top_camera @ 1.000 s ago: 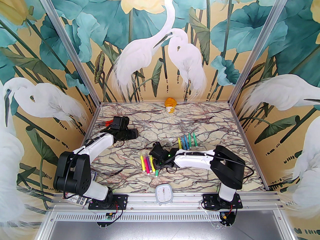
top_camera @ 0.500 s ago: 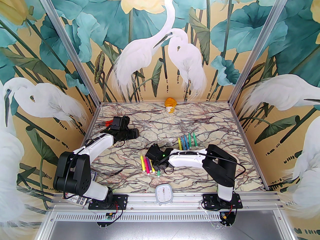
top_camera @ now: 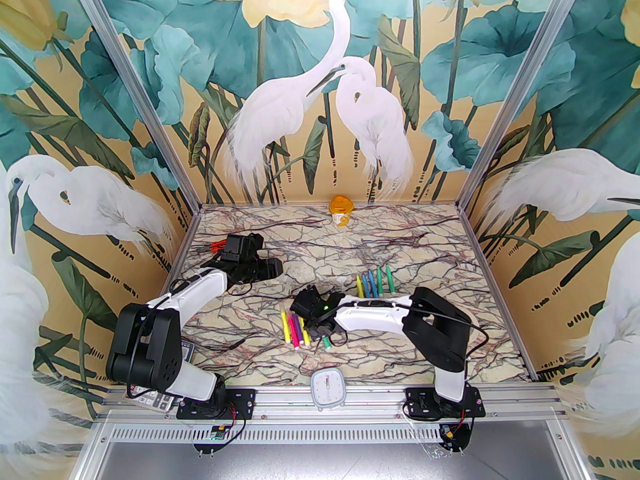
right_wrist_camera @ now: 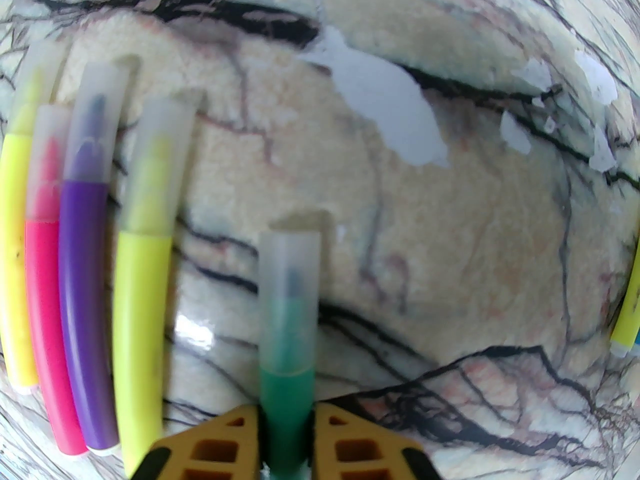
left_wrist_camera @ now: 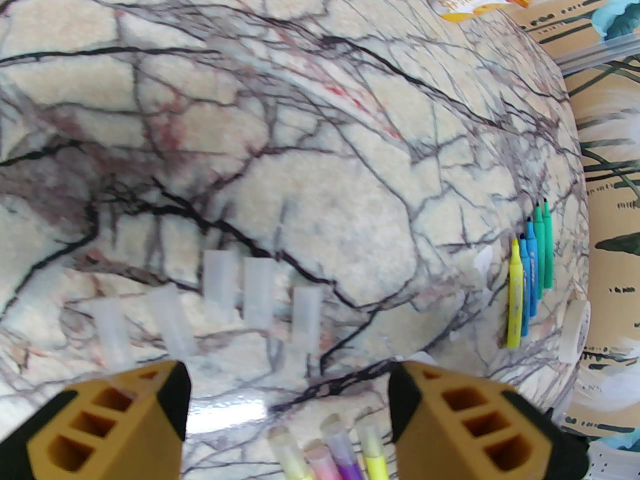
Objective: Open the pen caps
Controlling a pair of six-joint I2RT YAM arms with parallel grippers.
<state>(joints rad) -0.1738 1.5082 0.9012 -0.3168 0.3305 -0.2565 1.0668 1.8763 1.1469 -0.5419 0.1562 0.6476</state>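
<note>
The green pen's clear cap lies across the marble from my open fingers and sticks out bare. My left gripper will swing toward the right gripper and onto the cap next.
My right gripper (right_wrist_camera: pixel 287 418) is shut on the body of a green pen (right_wrist_camera: pixel 286 383), whose clear pen cap (right_wrist_camera: pixel 290 278) points away from the fingers. To its left lie yellow, pink, purple and yellow-green capped pens (right_wrist_camera: pixel 80 248); from above they sit beside the right gripper (top_camera: pixel 320 329). My left gripper (left_wrist_camera: pixel 287 388) stands open with nothing between its fingers, above several loose clear pen caps (left_wrist_camera: pixel 258 290) on the marble. In the top view the left gripper (top_camera: pixel 272 268) is at the left-middle. A row of uncapped pens (top_camera: pixel 375 283) lies behind the right arm.
An orange-lidded cup (top_camera: pixel 341 209) stands at the back wall. A white timer (top_camera: pixel 327 382) sits at the front edge. Orange-handled pliers (top_camera: pixel 217 244) lie behind the left wrist. A calculator (top_camera: pixel 155 402) lies by the left base, and a white tape roll (left_wrist_camera: pixel 575 330) beside the uncapped pens.
My right gripper has slid left and closed on the green pen, which has swung under it. The left arm has barely moved.
</note>
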